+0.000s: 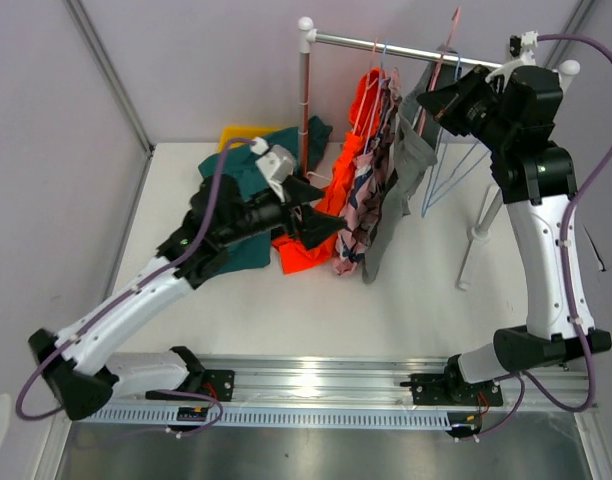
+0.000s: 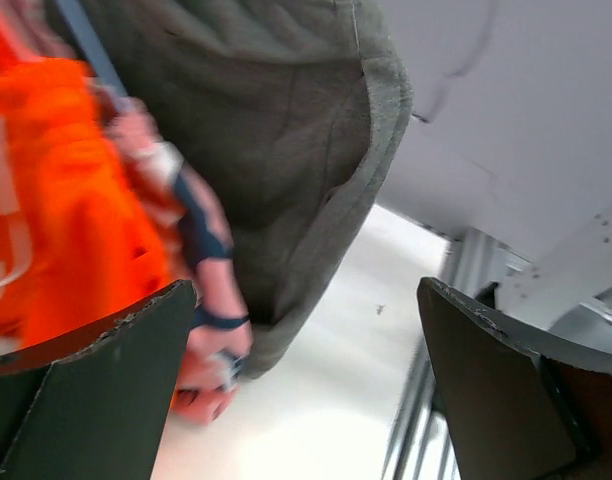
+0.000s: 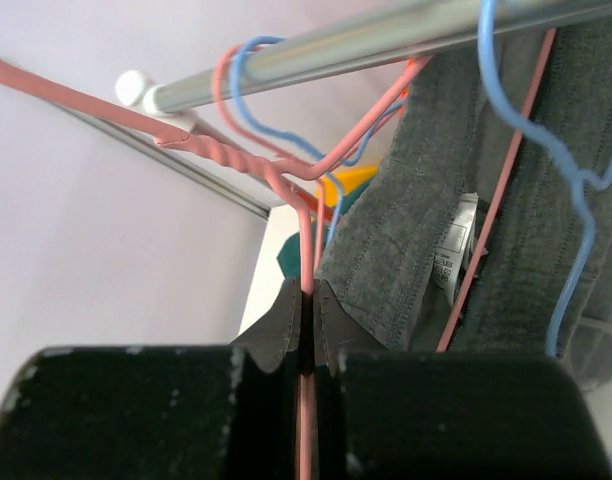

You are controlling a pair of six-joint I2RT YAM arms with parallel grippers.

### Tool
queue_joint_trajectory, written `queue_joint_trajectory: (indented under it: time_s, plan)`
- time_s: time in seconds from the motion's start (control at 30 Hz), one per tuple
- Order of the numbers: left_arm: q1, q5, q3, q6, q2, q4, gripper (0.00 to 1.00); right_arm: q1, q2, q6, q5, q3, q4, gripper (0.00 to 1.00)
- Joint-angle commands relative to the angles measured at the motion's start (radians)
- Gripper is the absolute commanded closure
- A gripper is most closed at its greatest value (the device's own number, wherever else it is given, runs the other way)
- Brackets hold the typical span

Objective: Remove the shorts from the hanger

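The near edge of the grey shorts hangs clear to the right of my left gripper in the top view. I will therefore move past the patterned shorts onto that edge.
Orange shorts [image 1: 358, 130] and pink navy-patterned shorts [image 1: 364, 200] [image 1: 406, 170] hang on wire hangers from the metal rail [image 1: 406, 48]; grey shorts hang on a pink wire hanger that my right gripper holds off the rail. The orange hem reaches the table. Dark teal shorts [image 1: 248, 180] lie on the table behind my left arm. Black shorts are out of view. My left gripper [image 1: 331, 222] is open and empty at the lower edge of the hanging shorts; its wrist view shows orange [image 2: 66, 200], patterned [image 2: 201, 240] and grey [image 2: 286, 130] fabric ahead of the gripper [image 2: 306, 290]. My right gripper [image 3: 307, 300] is shut on a pink hanger wire [image 3: 286, 175] under the rail, beside the grey waistband [image 3: 406, 230].
Bare blue wire hangers [image 1: 456, 170] hang at the rail's right end. The rack's left post [image 1: 304, 90] and right leg [image 1: 481, 225] stand on the white table. A yellow object [image 1: 241, 135] lies at the back behind the teal shorts.
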Motion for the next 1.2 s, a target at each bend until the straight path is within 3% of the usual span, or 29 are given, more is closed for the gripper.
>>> queue_joint_trajectory:
  time_s: [0.0,0.2,0.47,0.57,0.67,0.77,0.87,0.9,0.97,1.17]
  plan:
    - [-0.057,0.139,0.032,-0.049,0.099,0.219,0.01,0.005,-0.099,0.008,0.003,-0.014,0.080,1.00]
    - [-0.187,0.095,0.125,0.000,0.280,0.274,0.01,0.006,-0.138,0.010,-0.004,-0.032,0.068,1.00]
    - [-0.235,0.083,0.207,-0.006,0.403,0.311,0.01,0.006,-0.178,0.022,-0.024,-0.081,0.083,1.00]
    - [-0.246,0.064,0.233,-0.005,0.437,0.297,0.05,0.006,-0.190,0.028,-0.029,-0.092,0.088,1.00]
    - [-0.255,0.034,0.252,0.014,0.464,0.285,0.18,0.005,-0.197,0.030,-0.032,-0.091,0.086,1.00]
    - [-0.256,0.052,0.245,0.008,0.484,0.316,0.24,0.002,-0.204,0.037,-0.038,-0.089,0.089,1.00]
    - [-0.258,0.049,0.239,-0.001,0.498,0.325,0.55,-0.009,-0.204,0.045,-0.052,-0.086,0.095,1.00]
    - [-0.258,0.049,0.235,-0.005,0.503,0.325,0.81,-0.018,-0.204,0.047,-0.053,-0.085,0.095,1.00]
    - [-0.261,0.032,0.227,-0.011,0.500,0.320,0.99,-0.028,-0.202,0.050,-0.061,-0.085,0.097,1.00]
    - [-0.310,-0.034,0.054,0.003,0.360,0.320,1.00,-0.086,-0.191,0.063,-0.095,-0.080,0.106,1.00]
